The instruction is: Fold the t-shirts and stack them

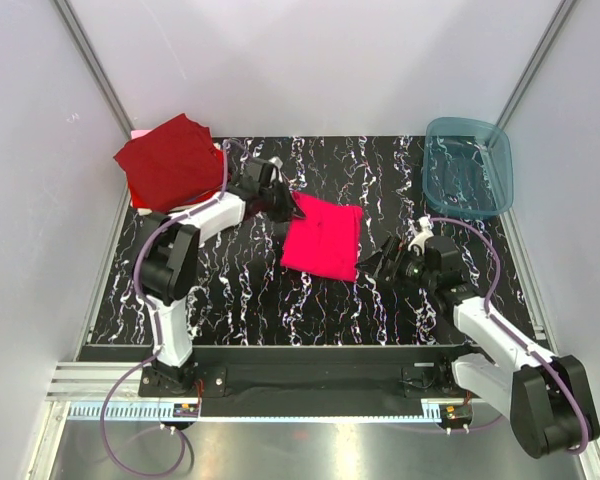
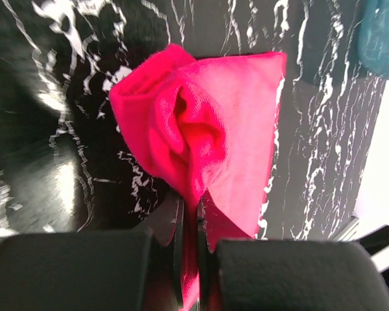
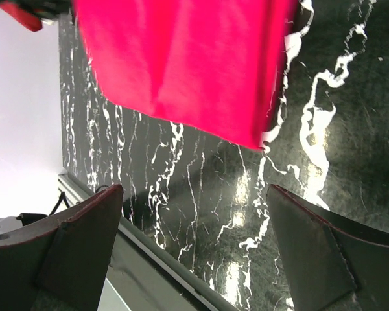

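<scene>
The maroon-red folded shirt (image 1: 170,165) lies left of my left gripper in the top view, so that gripper should next rise, carry the t-shirt (image 1: 323,237) onto it and let go.
The magenta-pink t-shirt (image 1: 323,237) lies folded into a rectangle on the middle of the table. My left gripper (image 1: 285,203) is shut on its far-left corner, and the pinched cloth (image 2: 194,129) bunches up between the jaws in the left wrist view. My right gripper (image 1: 384,258) is open and empty just right of the shirt's near-right corner; the shirt (image 3: 181,58) fills the top of the right wrist view. A dark maroon-red folded shirt (image 1: 170,160) lies on a stack at the far left, with red and white edges showing under it.
A teal translucent bin (image 1: 468,167) stands at the far right corner. The black marbled table (image 1: 240,300) has white walls on three sides and a metal rail along its near edge (image 1: 310,350).
</scene>
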